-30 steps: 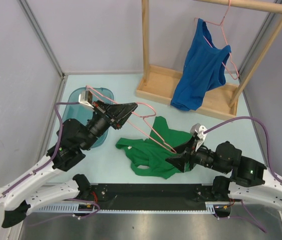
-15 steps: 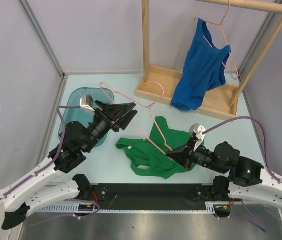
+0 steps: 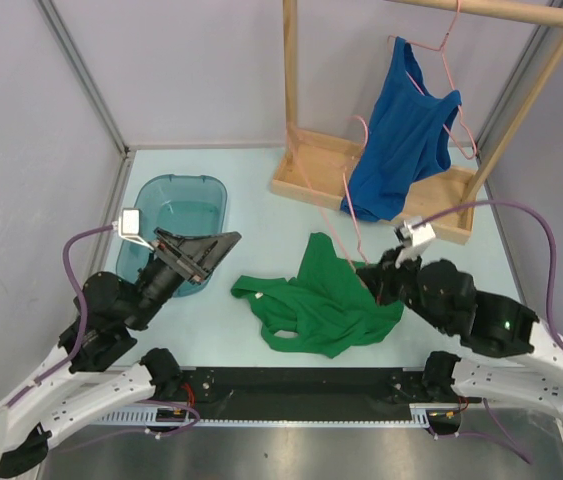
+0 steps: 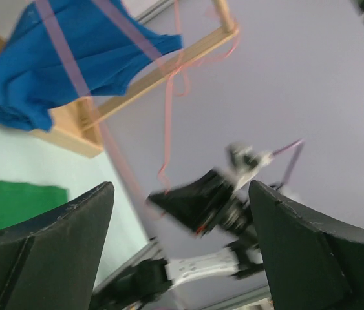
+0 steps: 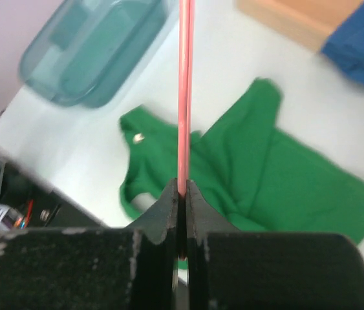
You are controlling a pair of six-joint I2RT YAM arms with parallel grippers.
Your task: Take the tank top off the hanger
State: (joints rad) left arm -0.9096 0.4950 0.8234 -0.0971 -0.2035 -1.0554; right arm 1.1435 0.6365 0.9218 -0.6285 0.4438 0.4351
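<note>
My right gripper has the already bare pink hanger by its wire and will next lift it outward onto the rack's top bar (image 3: 417,3), above and outward of it, and let go.
The green tank top (image 3: 323,300) lies crumpled on the table between the arms, with no hanger in it. My right gripper (image 3: 373,282) is shut on the thin wire of a pink hanger (image 3: 345,205), which rises blurred toward the rack. In the right wrist view the jaws stand pinched on the hanger wire (image 5: 183,129) above the green tank top (image 5: 266,174). My left gripper (image 3: 223,247) hangs open and empty by the tub, its fingers (image 4: 46,258) spread wide.
A teal tub (image 3: 183,215) sits at the left. A wooden rack (image 3: 313,175) at the back holds a blue tank top (image 3: 401,140) on a second pink hanger (image 3: 448,50). Grey walls close both sides.
My left gripper opened, let go of the pink hanger and drew back left. My right gripper shut on the hanger wire and swung it up off the green tank top.
</note>
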